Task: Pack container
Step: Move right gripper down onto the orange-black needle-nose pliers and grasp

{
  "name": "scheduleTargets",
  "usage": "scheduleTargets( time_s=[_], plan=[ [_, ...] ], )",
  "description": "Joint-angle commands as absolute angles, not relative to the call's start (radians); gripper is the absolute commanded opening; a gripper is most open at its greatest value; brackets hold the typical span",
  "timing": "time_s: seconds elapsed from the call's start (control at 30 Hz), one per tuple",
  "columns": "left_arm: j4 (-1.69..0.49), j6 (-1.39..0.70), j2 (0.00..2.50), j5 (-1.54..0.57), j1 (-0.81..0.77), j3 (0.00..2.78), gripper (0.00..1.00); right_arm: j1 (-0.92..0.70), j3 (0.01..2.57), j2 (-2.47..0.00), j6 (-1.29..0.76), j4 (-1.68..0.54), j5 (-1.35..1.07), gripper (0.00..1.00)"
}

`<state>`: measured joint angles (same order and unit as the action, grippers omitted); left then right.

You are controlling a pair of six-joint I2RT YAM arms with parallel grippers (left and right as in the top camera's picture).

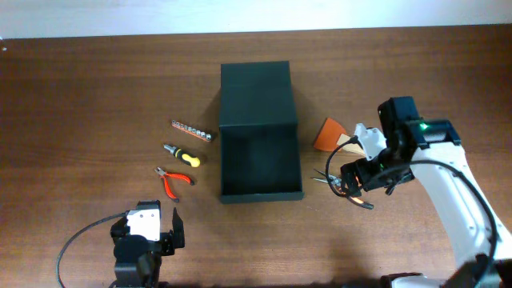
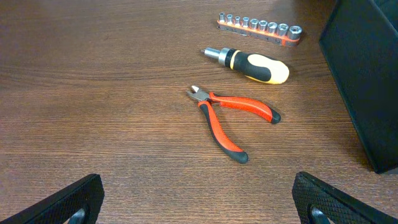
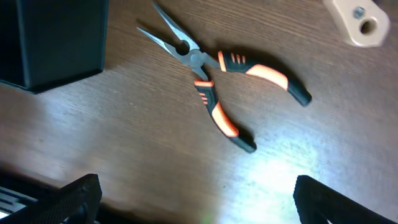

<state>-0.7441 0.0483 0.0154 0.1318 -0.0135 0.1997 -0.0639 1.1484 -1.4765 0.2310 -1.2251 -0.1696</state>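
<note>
I should next bring the open fingers of my right gripper down around the near handle of the needle-nose pliers below it, where the spread handles leave room.
The container [image 1: 260, 164] is a dark shallow box in the middle of the table, its flap lid [image 1: 258, 92] open at the back and its inside bare. My right gripper [image 1: 347, 182] is open and empty, low over black-and-orange needle-nose pliers [image 3: 214, 81] just right of the box. My left gripper [image 1: 148, 224] is open and empty near the front edge. Ahead of it lie red pliers [image 2: 231, 118], a yellow-and-black screwdriver [image 2: 252, 63] and a strip of sockets [image 2: 260, 27]. The box wall [image 2: 367, 68] shows at the right of the left wrist view.
An orange scraper [image 1: 328, 134] with a beige handle [image 3: 357, 22] lies right of the box, behind the needle-nose pliers. The box corner [image 3: 56, 37] shows at the upper left of the right wrist view. The table is dark wood.
</note>
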Motion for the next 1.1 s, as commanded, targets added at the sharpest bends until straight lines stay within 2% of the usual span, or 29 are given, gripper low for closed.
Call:
scheduleTargets(
  time_s=[0.0, 0.2, 0.5, 0.63, 0.83, 1.07],
  plan=[
    [-0.742, 0.038, 0.006, 0.136, -0.01, 0.193, 0.99, -0.059, 1.166, -1.522, 0.332, -1.221, -0.155, 0.99],
    [-0.742, 0.038, 0.006, 0.136, -0.01, 0.193, 0.99, -0.059, 1.158, -1.612, 0.331, -1.212, -0.126, 0.99],
    [-0.742, 0.038, 0.006, 0.136, -0.01, 0.193, 0.99, -0.06, 1.063, -1.659, 0.197, -1.096, -0.07, 0.99],
    [-0.742, 0.038, 0.006, 0.136, -0.01, 0.193, 0.99, -0.081, 1.044, -1.659, 0.114, -1.068, -0.025, 1.0],
    [-0.742, 0.038, 0.006, 0.136, -0.01, 0.193, 0.99, -0.133, 1.006, -1.673, 0.026, -1.032, -0.015, 0.96],
    [-0.742, 0.038, 0.006, 0.136, -0.01, 0.193, 0.99, -0.17, 0.974, -1.694, -0.011, -0.993, 0.012, 0.96]
  ],
)
